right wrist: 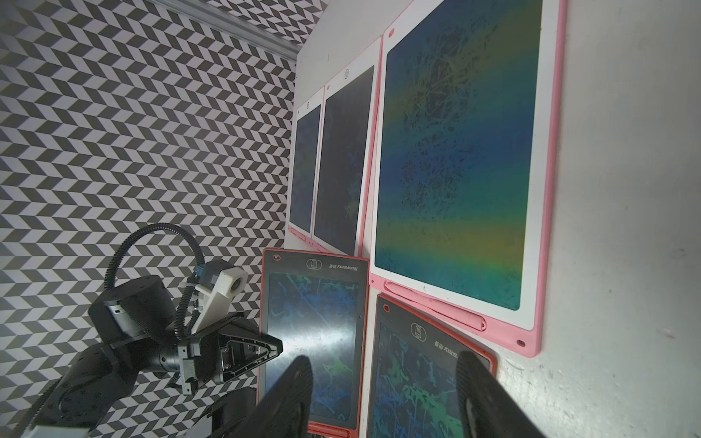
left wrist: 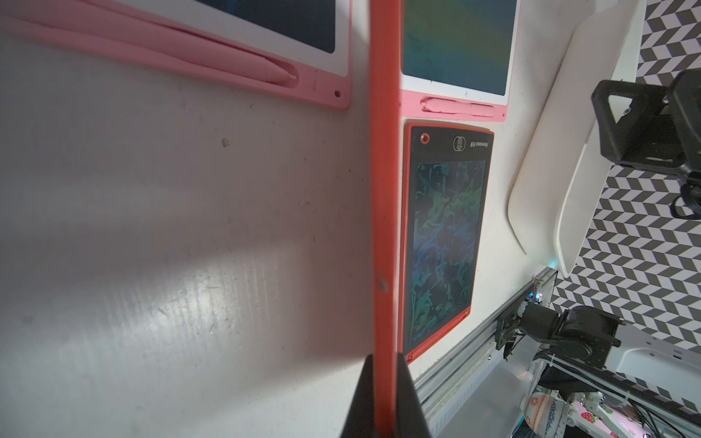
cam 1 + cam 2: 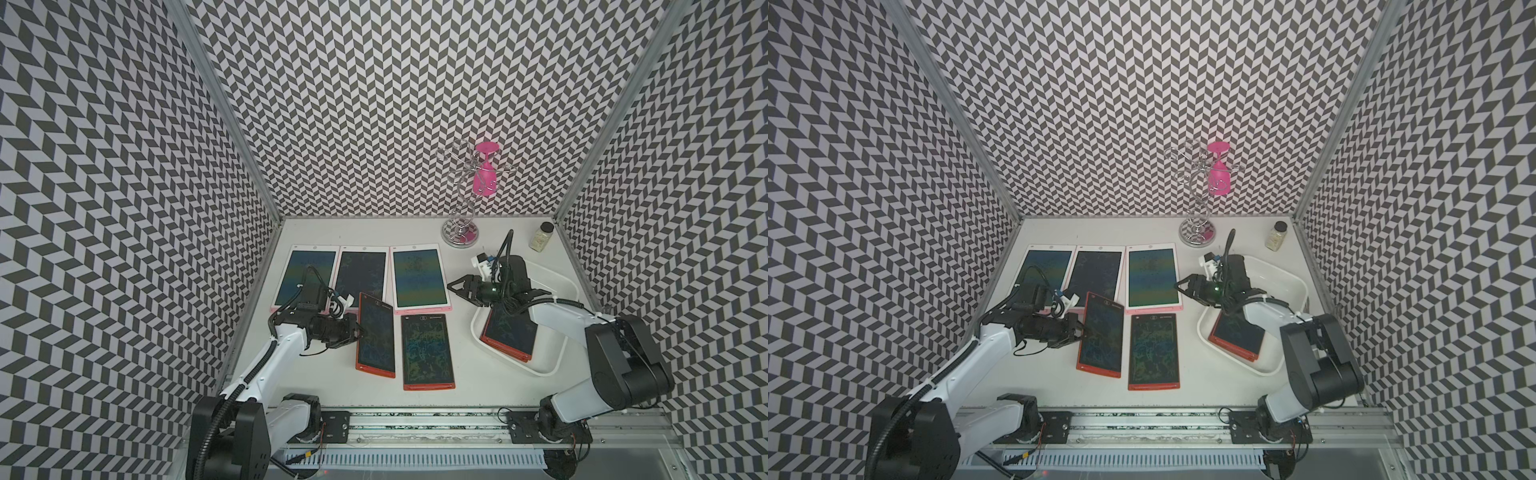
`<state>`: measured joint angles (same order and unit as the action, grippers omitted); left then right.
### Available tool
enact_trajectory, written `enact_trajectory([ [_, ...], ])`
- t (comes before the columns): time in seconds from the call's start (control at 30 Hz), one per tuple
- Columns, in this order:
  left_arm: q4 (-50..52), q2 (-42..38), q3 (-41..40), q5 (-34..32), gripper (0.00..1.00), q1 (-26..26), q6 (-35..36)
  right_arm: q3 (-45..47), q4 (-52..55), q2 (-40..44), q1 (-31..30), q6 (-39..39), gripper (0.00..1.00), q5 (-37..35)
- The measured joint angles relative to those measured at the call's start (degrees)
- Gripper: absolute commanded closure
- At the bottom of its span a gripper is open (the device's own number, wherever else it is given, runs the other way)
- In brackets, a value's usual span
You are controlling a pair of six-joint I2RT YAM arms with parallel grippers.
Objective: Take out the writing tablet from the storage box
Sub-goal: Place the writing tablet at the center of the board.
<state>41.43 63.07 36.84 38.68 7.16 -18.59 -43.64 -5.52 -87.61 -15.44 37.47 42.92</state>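
Note:
The far end of the held tablet sticks out over a pink-framed tablet, so my left gripper will move back and down next, to the tabletop (image 3: 397,361) (image 2: 332,255) beside the flat red tablet.
A red-framed writing tablet (image 3: 376,334) is pinched by its long left edge in my left gripper (image 3: 360,332), which is shut on it. The left wrist view shows that tablet edge-on as a red strip (image 2: 385,189) between the dark fingertips (image 2: 366,402). The white storage box (image 3: 557,365) sits at the right with more red tablets (image 3: 509,332) stacked inside, partly hidden by my right arm. My right gripper (image 3: 455,286) hangs open and empty just left of the box's far end, and its fingers (image 1: 296,394) stand wide apart in the right wrist view.
Another red tablet (image 3: 427,351) lies flat beside the held one. Three pink-framed tablets (image 3: 305,276) (image 3: 360,276) (image 3: 419,276) lie in a row behind. A wire rack with a pink glass (image 3: 484,174) and a small jar (image 3: 542,237) stand at the back right.

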Motion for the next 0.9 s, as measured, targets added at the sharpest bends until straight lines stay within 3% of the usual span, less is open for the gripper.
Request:
enact_trajectory([
  [0.7,-2.1,-4.5,-5.8,0.8,1.0,4.5,-5.3,0.8,1.5,0.4,-0.2,-1.8,0.39,0.3],
  [0.9,-2.9,-4.5,-5.9,0.4,0.87,4.8,-6.6,0.8,3.0,0.0,-0.5,-3.0,0.39,0.2],
])
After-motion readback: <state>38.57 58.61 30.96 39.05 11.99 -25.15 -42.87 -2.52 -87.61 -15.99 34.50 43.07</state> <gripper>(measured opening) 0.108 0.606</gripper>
